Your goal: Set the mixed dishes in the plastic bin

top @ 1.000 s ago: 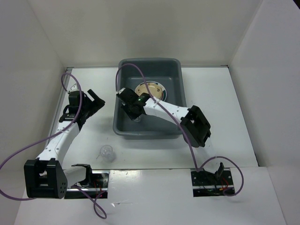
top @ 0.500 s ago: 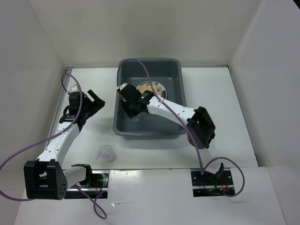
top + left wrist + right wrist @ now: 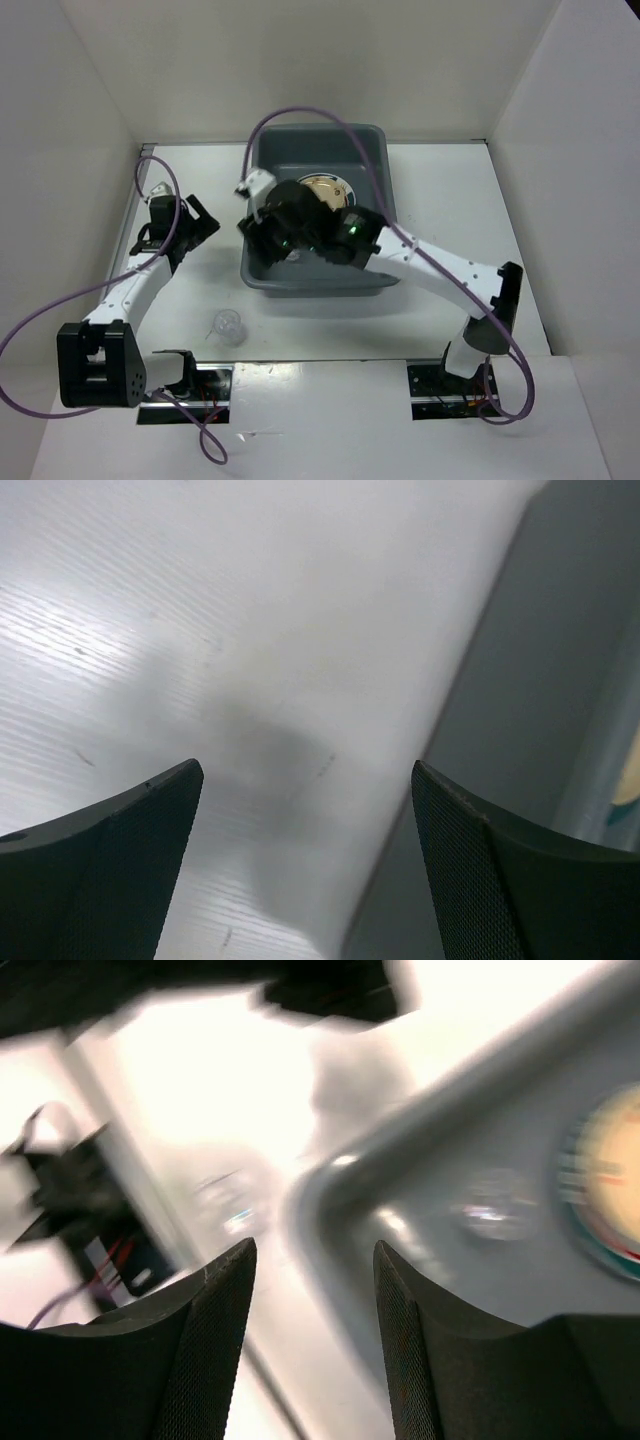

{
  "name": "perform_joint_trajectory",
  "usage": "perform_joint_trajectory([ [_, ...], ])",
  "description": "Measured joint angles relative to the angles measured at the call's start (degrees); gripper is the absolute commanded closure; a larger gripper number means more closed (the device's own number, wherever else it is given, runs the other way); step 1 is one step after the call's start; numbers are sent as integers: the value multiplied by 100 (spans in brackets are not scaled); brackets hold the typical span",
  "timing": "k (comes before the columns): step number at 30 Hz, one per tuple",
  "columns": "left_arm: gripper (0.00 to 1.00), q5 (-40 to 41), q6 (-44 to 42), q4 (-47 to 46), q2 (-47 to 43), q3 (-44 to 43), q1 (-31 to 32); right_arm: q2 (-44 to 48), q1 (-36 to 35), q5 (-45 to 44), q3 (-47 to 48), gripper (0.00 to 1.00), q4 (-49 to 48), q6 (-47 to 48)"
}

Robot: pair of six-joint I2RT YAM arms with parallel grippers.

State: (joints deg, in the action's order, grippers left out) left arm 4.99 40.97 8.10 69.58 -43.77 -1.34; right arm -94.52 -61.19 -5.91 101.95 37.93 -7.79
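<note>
The clear cup is still standing outside the bin. I should next move my right gripper back past the bin's corner and down to close on the clear cup's rim.
The dark grey plastic bin stands in the middle of the table. A tan-yellow plate on top of a larger one with a dark patterned rim lies on its floor, both also seen blurred in the right wrist view. A clear cup lies inside the bin near its corner. Another clear cup sits on the table in front of the bin's left side. My right gripper hovers over the bin's near left corner, open and empty. My left gripper is open over bare table left of the bin.
The bin's outer wall is just right of my left fingers. White walls close in the table at the back and both sides. The right arm's purple cable loops over the bin.
My right gripper has opened and let go of the clear cup in the bin, then risen and swung toward the bin's near left corner. The left arm has barely moved.
</note>
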Motion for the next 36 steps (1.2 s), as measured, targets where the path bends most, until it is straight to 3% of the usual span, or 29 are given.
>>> perform_joint_trajectory([
  [4,8,105,-44,4,149,0,-354,-326,-863,258,-107,44,-35,-2],
  [8,5,234,-114,114,160,-109,-658,-824,-1231,463,-219,44,-20,-2],
  [24,3,678,-323,372,273,-586,-1731,-2343,-1414,1217,24,52,-24,133],
  [36,2,525,-321,367,273,-470,-1759,-2896,-1729,1231,588,54,2,225],
])
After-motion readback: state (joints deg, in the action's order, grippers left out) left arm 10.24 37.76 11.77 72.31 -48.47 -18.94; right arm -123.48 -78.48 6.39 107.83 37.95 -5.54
